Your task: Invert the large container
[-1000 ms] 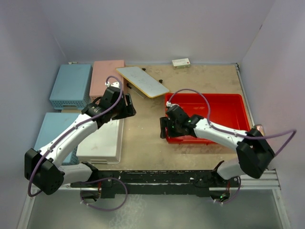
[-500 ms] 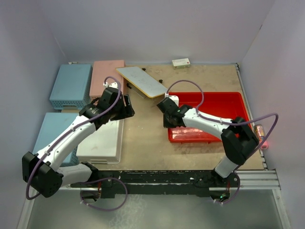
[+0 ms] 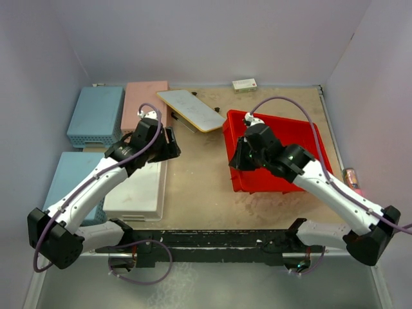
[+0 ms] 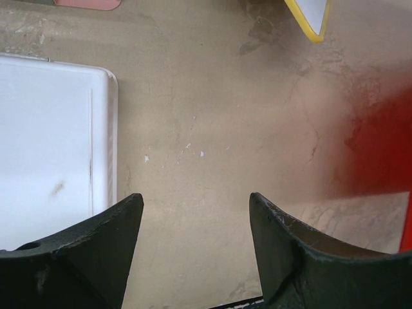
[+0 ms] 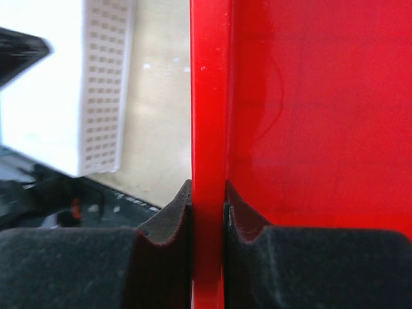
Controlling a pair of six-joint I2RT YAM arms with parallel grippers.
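The bin's open side still faces up, so my right gripper will next lift and tip the bin by its side, then lower it toward the bare tabletop and let go.
The large container [image 3: 293,132] is a bright red bin on the right half of the table, tilted with its left side raised. My right gripper [image 3: 237,159] is shut on its left wall. In the right wrist view the two pads [image 5: 207,187] pinch the red rim from both sides, and the red inside wall [image 5: 309,129] fills the right of that view. My left gripper [image 3: 170,145] hangs open over bare table to the left of the bin, holding nothing. In the left wrist view it [image 4: 194,199] stands open, with the bin a red blur [image 4: 380,148] at the right edge.
A white perforated basket [image 3: 138,190] lies upside down under the left arm, also seen as a white basket [image 4: 45,141]. Two light-blue baskets [image 3: 96,116] [image 3: 74,174] and a pink one [image 3: 145,103] sit left. A yellow-rimmed board [image 3: 192,109] and a small box [image 3: 244,84] lie behind.
My right gripper closed on the red bin's left wall and lifted that side, and the right arm swung up over the bin. The left arm barely moved.
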